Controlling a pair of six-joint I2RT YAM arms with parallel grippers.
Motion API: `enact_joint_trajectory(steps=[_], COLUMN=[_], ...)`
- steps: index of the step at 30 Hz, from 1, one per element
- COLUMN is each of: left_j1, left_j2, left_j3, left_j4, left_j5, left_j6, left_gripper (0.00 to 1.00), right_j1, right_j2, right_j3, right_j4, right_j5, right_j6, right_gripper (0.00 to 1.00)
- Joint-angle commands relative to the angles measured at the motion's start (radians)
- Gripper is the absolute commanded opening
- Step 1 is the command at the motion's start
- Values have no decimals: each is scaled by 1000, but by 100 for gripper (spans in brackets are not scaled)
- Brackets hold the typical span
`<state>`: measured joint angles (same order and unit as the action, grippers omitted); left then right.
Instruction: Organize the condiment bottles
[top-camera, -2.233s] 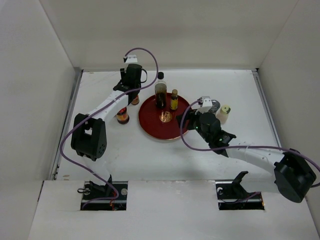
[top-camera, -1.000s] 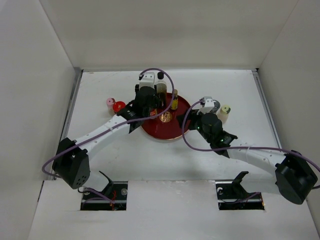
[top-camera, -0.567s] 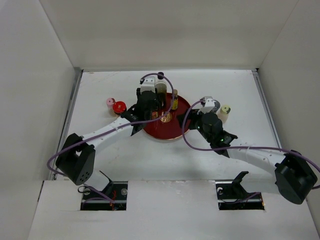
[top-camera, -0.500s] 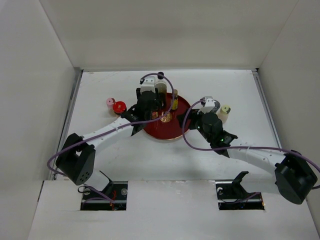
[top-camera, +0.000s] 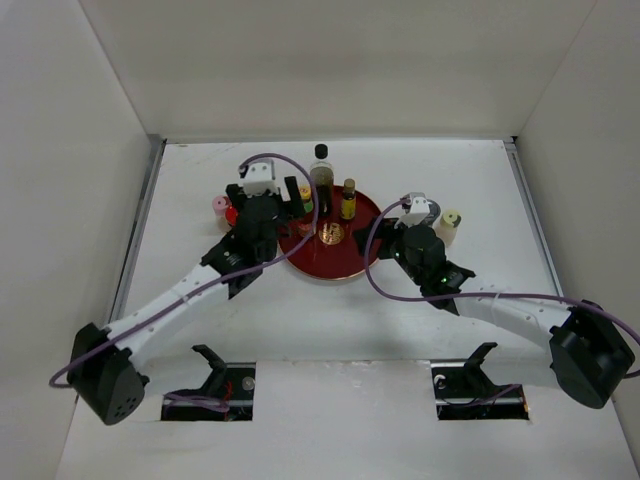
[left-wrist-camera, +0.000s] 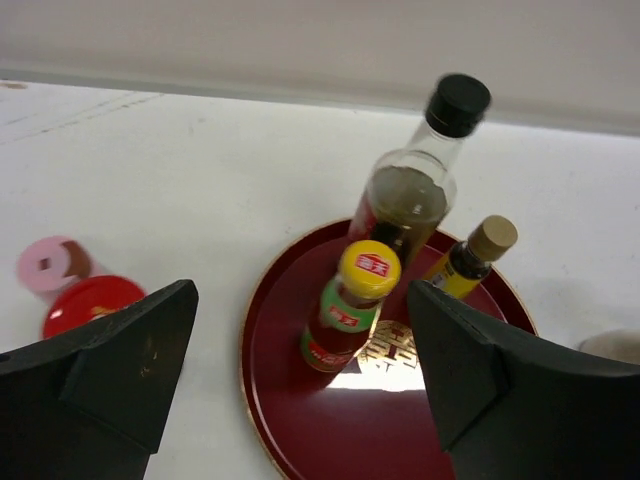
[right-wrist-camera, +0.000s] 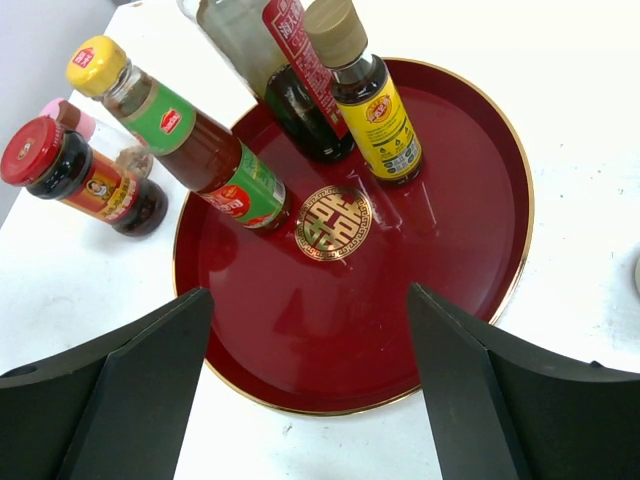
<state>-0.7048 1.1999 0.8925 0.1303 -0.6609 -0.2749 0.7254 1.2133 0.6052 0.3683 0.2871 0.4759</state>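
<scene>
The left gripper moves to the left in the top view and down around the red-lidded jar's lid (top-camera: 231, 214) next, since that jar still stands off the tray (top-camera: 345, 262).
The round red tray (top-camera: 345, 262) holds three condiment bottles: a tall black-capped bottle (top-camera: 321, 186), a small amber bottle (top-camera: 348, 200) and a yellow-capped red sauce bottle (top-camera: 305, 199). My left gripper (top-camera: 262, 192) hangs open just left of the tray, nothing between its fingers; the sauce bottle (left-wrist-camera: 352, 308) stands free ahead of it. A pink shaker (left-wrist-camera: 48, 266) and a red-lidded jar (left-wrist-camera: 90, 300) stand on the table to its left. My right gripper (right-wrist-camera: 310, 390) is open and empty over the tray's near rim (right-wrist-camera: 330, 405). The silver shaker (top-camera: 431, 212) and cream-topped shaker (top-camera: 447, 228) stand right of the tray.
White walls enclose the table on the left, back and right. The right wrist's purple cable (top-camera: 372, 262) loops over the tray's right edge. In the right wrist view the red-lidded jar (right-wrist-camera: 80, 178) stands just off the tray's left rim.
My left gripper has opened, let go of the yellow-capped sauce bottle on the tray and drawn back to the left. The right arm has stayed in place.
</scene>
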Motion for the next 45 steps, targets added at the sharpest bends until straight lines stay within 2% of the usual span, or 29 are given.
enact_joint_trajectory(steps=[1, 4, 8, 14, 19, 24, 32, 39, 42, 45], left_j1=[46, 109, 175, 222, 248, 262, 304, 330, 328, 330], left_j2=[-118, -177, -171, -45, 47, 107, 193, 228, 233, 222], left_j3=[-56, -111, -152, -124, -102, -106, -66, -55, -66, -92], left_j4=[-133, -239, -262, -206, -172, -126, -55, 0, 0, 0], left_j5=[-59, -51, -17, -5, -48, -78, -52, -6, -6, 35], left_j6=[-73, -135, -153, -153, -153, -150, -136, -135, -135, -164], left_gripper=[86, 87, 88, 90, 90, 90, 88, 75, 64, 66], right_j1=[-10, -10, -8, -7, -10, -10, -8, -14, -36, -36], right_j2=[-6, 0, 14, 22, 23, 25, 31, 22, 0, -9], right_j3=[2, 4, 5, 7, 8, 8, 11, 8, -2, -5], right_j4=[60, 60, 67, 69, 69, 69, 69, 64, 63, 63], right_j5=[-9, -9, -16, -23, -29, -29, -46, -45, -48, -48], right_j6=[10, 10, 10, 10, 10, 10, 9, 3, 6, 7], right_gripper=[87, 89, 94, 98, 98, 98, 98, 98, 98, 98])
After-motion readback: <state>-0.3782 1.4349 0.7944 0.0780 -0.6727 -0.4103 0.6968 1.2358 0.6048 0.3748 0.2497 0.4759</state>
